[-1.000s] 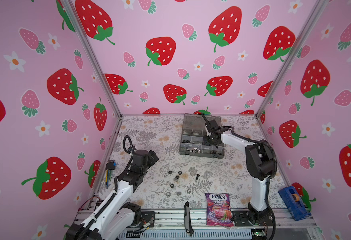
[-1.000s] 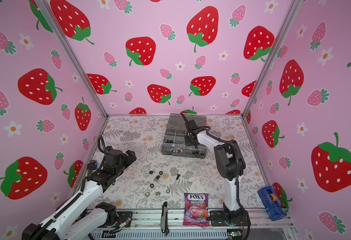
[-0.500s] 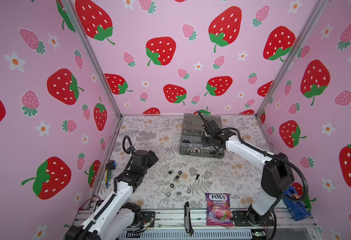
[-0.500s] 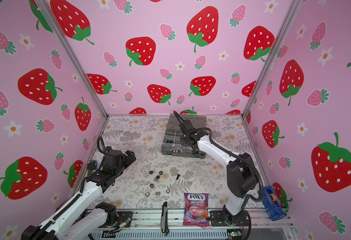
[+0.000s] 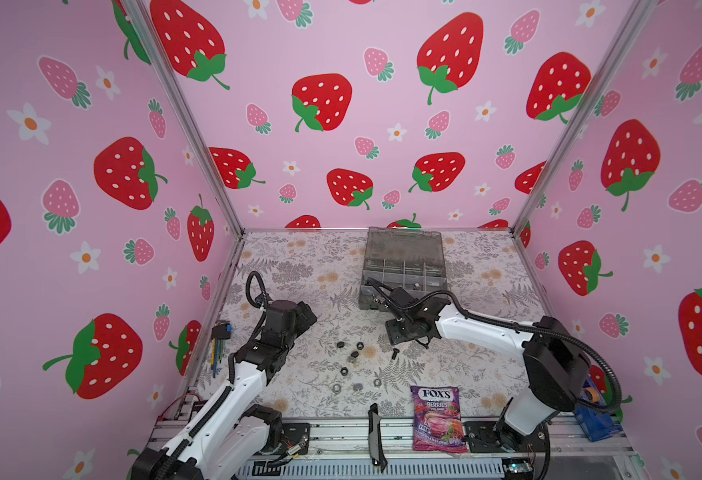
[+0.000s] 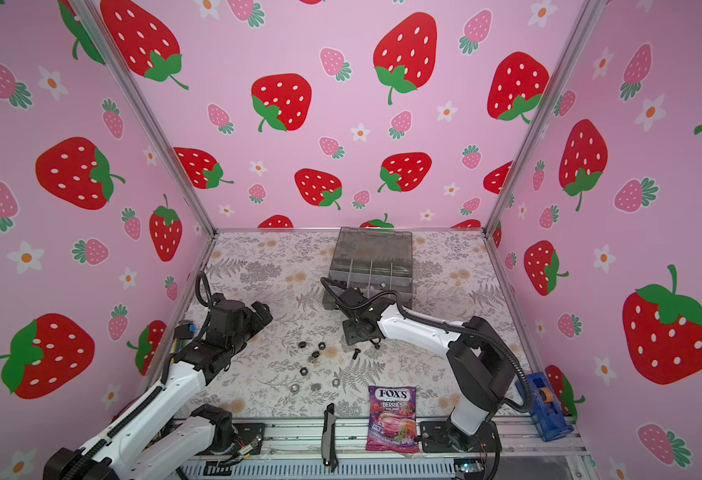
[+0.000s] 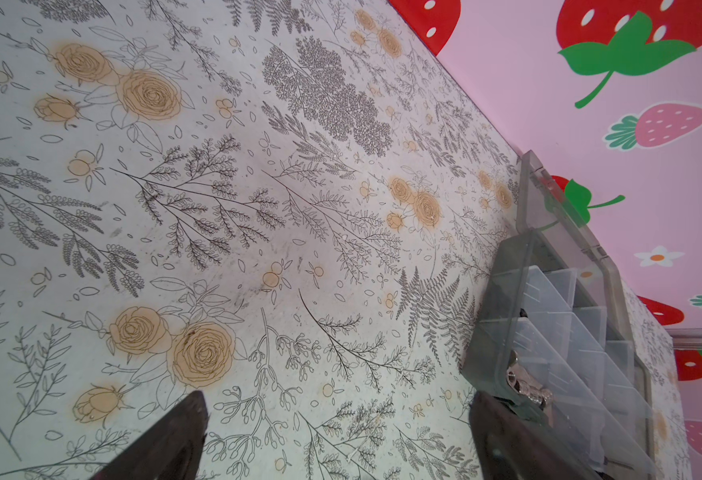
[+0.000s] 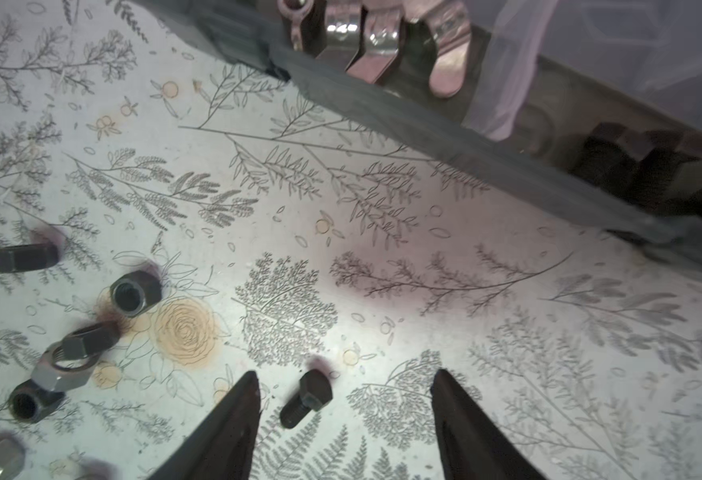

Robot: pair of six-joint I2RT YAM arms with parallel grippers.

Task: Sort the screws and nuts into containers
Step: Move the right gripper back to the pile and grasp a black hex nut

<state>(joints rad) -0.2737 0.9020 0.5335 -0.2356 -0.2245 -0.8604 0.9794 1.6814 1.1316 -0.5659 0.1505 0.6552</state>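
Note:
The robot's right gripper needs to lower its open fingers back around the short black screw's shank (image 5: 393, 356) (image 8: 295, 409) next and close, since the shank is below and nearer the robot's base.
One short black screw (image 8: 305, 399) lies on the flowered table between the fingertips of my right gripper (image 8: 345, 380), which stands open just above it, nearer one finger. In both top views this screw (image 5: 395, 353) (image 6: 356, 353) sits beside the right gripper (image 5: 403, 338). Several loose black and silver nuts (image 5: 354, 354) (image 8: 135, 293) lie scattered to its left. The grey organiser box with the containers (image 5: 403, 266) (image 7: 548, 332) stands behind, lid up; silver winged nuts (image 8: 382, 54) fill one compartment. My left gripper (image 5: 305, 320) (image 7: 337, 399) hovers open over bare table.
A purple candy bag (image 5: 436, 417) and a black utility knife (image 5: 376, 432) lie at the front edge. A blue tape dispenser (image 5: 594, 419) sits outside at the front right. Hex keys (image 5: 218, 340) rest by the left wall. Pink walls close in three sides.
My right gripper has pulled back from the organiser box toward the front and come down over the screw, its jaws widening. The left arm has stayed still.

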